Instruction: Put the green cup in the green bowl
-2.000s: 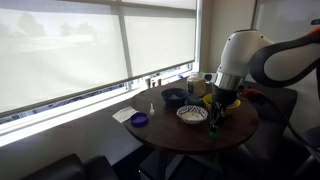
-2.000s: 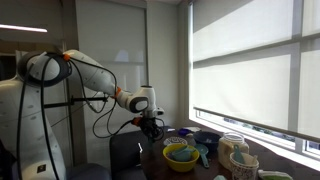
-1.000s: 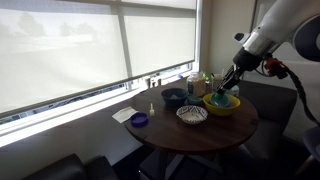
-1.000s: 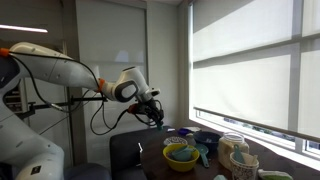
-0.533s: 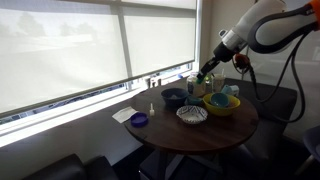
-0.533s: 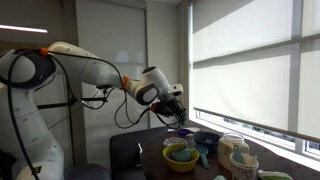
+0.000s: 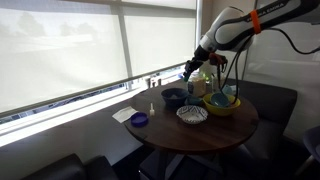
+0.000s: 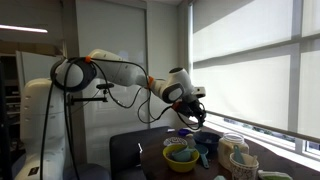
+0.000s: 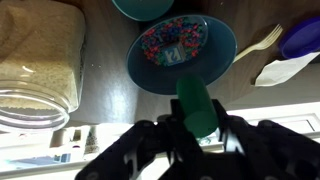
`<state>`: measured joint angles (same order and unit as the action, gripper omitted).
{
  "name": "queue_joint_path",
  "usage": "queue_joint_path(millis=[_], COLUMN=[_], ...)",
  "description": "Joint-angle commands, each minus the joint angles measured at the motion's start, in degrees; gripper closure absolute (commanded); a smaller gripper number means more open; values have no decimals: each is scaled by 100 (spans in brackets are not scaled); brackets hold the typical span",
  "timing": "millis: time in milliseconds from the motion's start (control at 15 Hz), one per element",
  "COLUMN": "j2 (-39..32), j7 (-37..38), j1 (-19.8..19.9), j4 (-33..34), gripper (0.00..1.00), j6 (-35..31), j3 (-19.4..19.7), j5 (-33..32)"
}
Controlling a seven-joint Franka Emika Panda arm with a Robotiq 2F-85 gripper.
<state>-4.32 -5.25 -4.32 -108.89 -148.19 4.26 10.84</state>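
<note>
The dark blue bowl [image 7: 174,97] stands open below the held cup, so my gripper will lower slightly outward toward the bowl's inside and release the green cup.
My gripper [image 9: 198,120] is shut on the green cup [image 9: 195,100], which sticks out between the fingers, tilted. In both exterior views the gripper [image 7: 190,72] [image 8: 192,116] hangs well above the table on the window side, over the dark blue bowl [image 7: 174,97]. That bowl lies right under the cup in the wrist view [image 9: 181,50]. The yellow bowl [image 7: 221,104], wide, stands on the round table off to one side of the gripper and holds some blue and green items. It also shows in an exterior view [image 8: 181,156]. It is out of the wrist view.
A white patterned bowl [image 7: 192,114] sits in front of the blue one. A purple lid [image 7: 139,119] and a white napkin [image 7: 124,114] lie near the table edge. Glass jars [image 9: 35,70] [image 8: 236,150] stand by the window. A fork [image 9: 258,45] lies beside the blue bowl.
The arm lifted the cup from low by the table's front, passed over the yellow bowl, and has moved on towards the window, now above the dark blue bowl.
</note>
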Motion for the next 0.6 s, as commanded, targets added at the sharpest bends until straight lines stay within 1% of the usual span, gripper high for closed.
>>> queue_joint_path(millis=[0, 400, 533], j2=[-622, -1126, -1231], j7=[43, -264, -384], j1=[229, 432, 504], j4=[779, 1226, 1322], gripper=[92, 92, 92], j6=[364, 631, 813], j3=[-219, -404, -462], j5=[19, 45, 53])
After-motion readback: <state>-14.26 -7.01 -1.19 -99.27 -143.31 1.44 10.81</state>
